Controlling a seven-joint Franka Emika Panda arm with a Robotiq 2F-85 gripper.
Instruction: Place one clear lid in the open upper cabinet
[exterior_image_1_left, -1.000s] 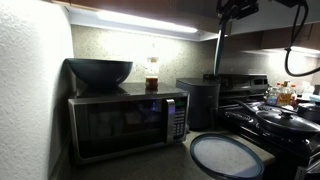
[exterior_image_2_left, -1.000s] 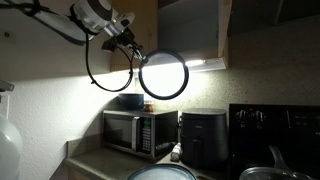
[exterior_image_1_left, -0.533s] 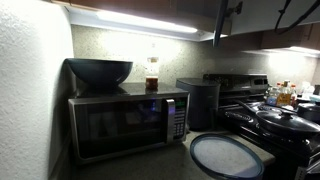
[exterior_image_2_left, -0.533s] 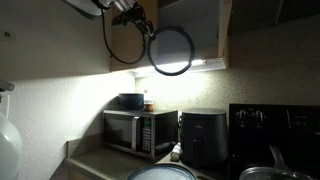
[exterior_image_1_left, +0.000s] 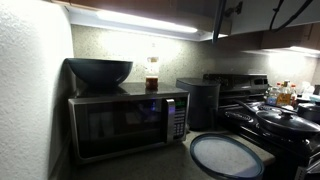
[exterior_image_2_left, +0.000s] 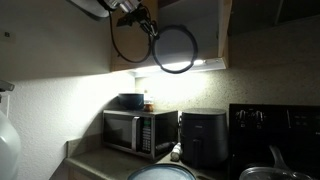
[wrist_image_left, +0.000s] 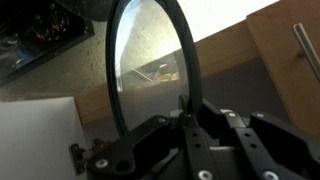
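I will next move my gripper up, then outward into the open upper cabinet (exterior_image_2_left: 190, 25) to let go of the lid's rim, because the lid's lower edge hangs below the cabinet's bottom.
My gripper (exterior_image_2_left: 152, 27) is shut on the rim of a clear lid (exterior_image_2_left: 174, 49) and holds it upright, high up at the mouth of the open upper cabinet (exterior_image_2_left: 190, 25). In the wrist view the lid (wrist_image_left: 150, 60) stands edge-up between the fingers (wrist_image_left: 186, 112), with the brown cabinet wall (wrist_image_left: 285, 60) beside it. Another clear lid (exterior_image_1_left: 226, 155) lies flat on the counter by the stove, and its edge shows at the bottom of an exterior view (exterior_image_2_left: 162, 172). In an exterior view only part of the arm (exterior_image_1_left: 228, 12) shows at the top.
A steel-and-black microwave (exterior_image_1_left: 125, 122) stands on the counter with a dark bowl (exterior_image_1_left: 99, 71) and a jar (exterior_image_1_left: 152, 72) on top. A dark air fryer (exterior_image_2_left: 204, 137) stands next to it. A stove with pans (exterior_image_1_left: 280, 115) is beside the counter. A light strip (exterior_image_2_left: 170, 68) glows under the cabinet.
The gripper has lifted the clear lid upward and toward the cabinet opening. The arm has risen almost out of the top of one exterior view.
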